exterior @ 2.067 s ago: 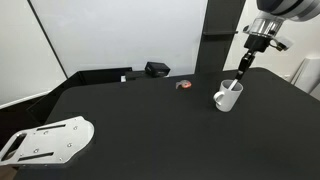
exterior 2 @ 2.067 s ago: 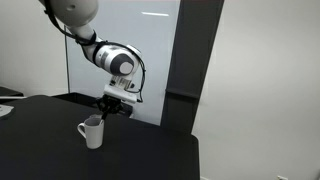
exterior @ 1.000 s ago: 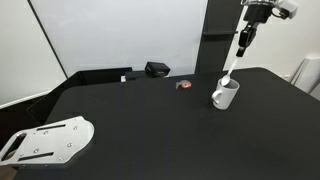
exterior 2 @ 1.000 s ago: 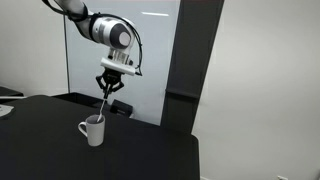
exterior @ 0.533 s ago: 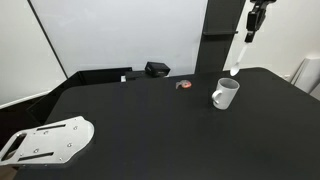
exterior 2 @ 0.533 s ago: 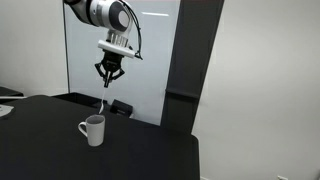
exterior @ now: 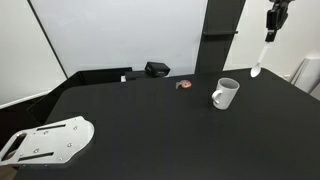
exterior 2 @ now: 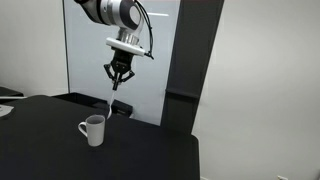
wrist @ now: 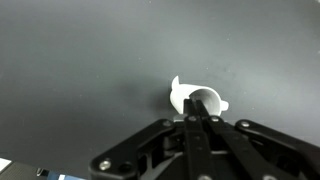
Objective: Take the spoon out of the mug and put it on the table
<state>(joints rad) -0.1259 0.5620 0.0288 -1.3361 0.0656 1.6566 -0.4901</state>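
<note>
My gripper is above the bare tabletop beside the mug. Next it needs to go down and tilt until the hanging spoon lies down, then let go of the spoon's handle.
The white mug (exterior: pixel 225 94) stands on the black table (exterior: pixel 150 125) and also shows in an exterior view (exterior 2: pixel 93 130). My gripper (exterior: pixel 271 30) is high above and beside the mug, shut on the handle of the white spoon (exterior: pixel 259 60), which hangs bowl down, clear of the mug. The gripper (exterior 2: pixel 118 85) holds the spoon (exterior 2: pixel 110 100) in the air in both exterior views. In the wrist view the shut jaws (wrist: pixel 198 122) point down at the mug (wrist: pixel 197 100) far below.
A small black box (exterior: pixel 156 69) and a small red object (exterior: pixel 183 85) lie at the back of the table. A white perforated plate (exterior: pixel 45 140) sits at the near corner. A dark pillar (exterior 2: pixel 185 60) stands behind the table.
The gripper has lifted the spoon out of the mug and risen, then moved sideways away from the mug. The mug has stayed put.
</note>
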